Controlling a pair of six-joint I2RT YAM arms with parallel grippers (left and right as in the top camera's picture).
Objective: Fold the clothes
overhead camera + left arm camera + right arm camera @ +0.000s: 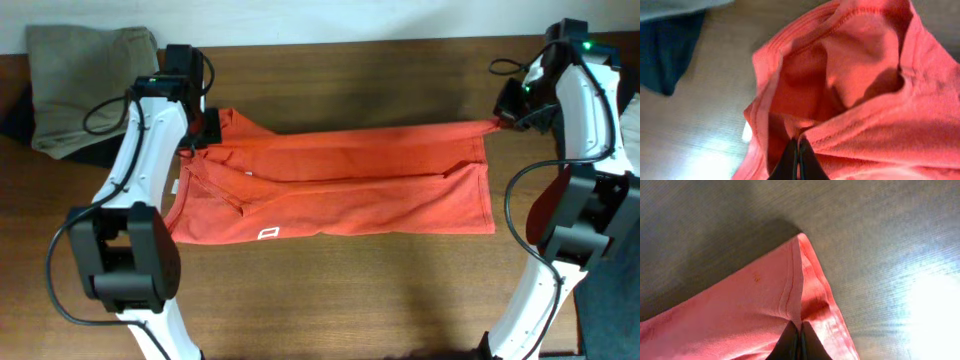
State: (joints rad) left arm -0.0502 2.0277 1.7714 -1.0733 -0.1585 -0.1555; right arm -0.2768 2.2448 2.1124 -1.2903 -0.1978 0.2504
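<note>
My right gripper next pulls the T-shirt's held corner back toward the near layer's hemmed end (478, 185) (839, 339) and releases it, as the lower cloth lies spread there.
The red-orange T-shirt (340, 185) lies stretched across the table, folded lengthwise, with a small white logo near its front left edge. My left gripper (208, 128) is shut on the shirt's far left corner; the left wrist view shows the fingers (798, 150) pinching bunched cloth (860, 75). My right gripper (500, 120) is shut on the far right corner; the right wrist view shows the fingers (800, 332) clamped on a hemmed corner (790, 290) just above the table.
A khaki-olive folded garment (85, 80) lies at the far left corner, on a dark garment (665, 50). The wooden table (350, 290) extends in front of the shirt.
</note>
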